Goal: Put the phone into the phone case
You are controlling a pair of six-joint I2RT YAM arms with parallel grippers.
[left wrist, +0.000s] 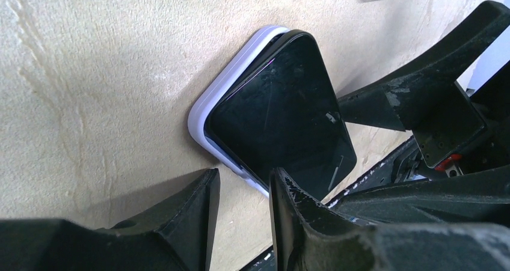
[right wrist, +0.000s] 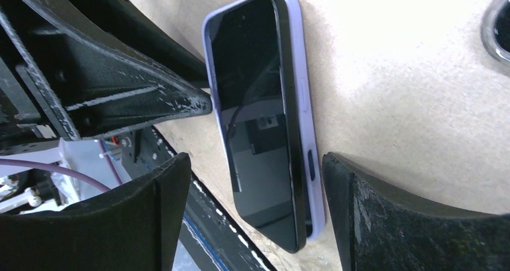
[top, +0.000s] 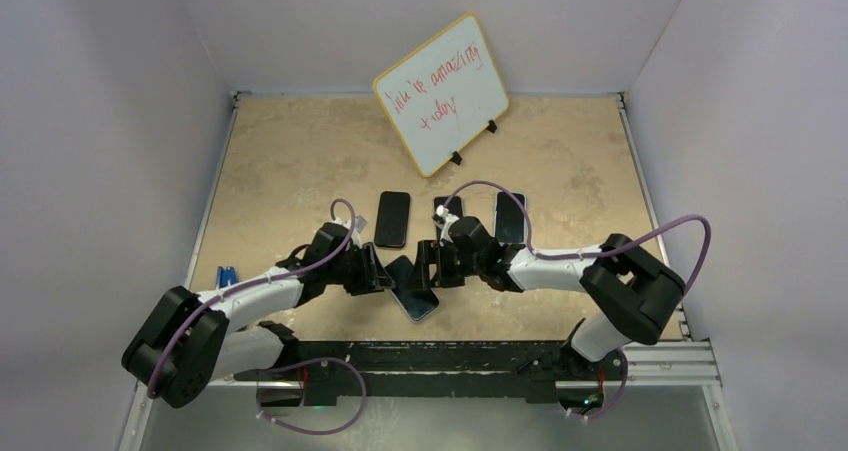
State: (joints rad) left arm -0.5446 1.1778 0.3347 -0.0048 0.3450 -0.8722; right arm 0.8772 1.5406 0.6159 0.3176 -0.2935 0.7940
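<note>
I will next turn my right gripper and bring it onto the case's long side rim, to close across phone and case, since the phone sits raised along there.
A black phone lies screen up inside a lilac phone case on the tan table, between my two grippers. In the right wrist view the phone sits slightly raised above the case's side rim. In the left wrist view the phone overhangs the case at its far corner. My left gripper is slightly open with nothing between its fingers; its right finger is at the phone's near edge. My right gripper is wide open and straddles the phone's end without touching it.
A black phone and another phone lie further back, with a third item partly hidden behind the right arm. A whiteboard stands at the back. A blue object lies at the left. The black rail runs along the near edge.
</note>
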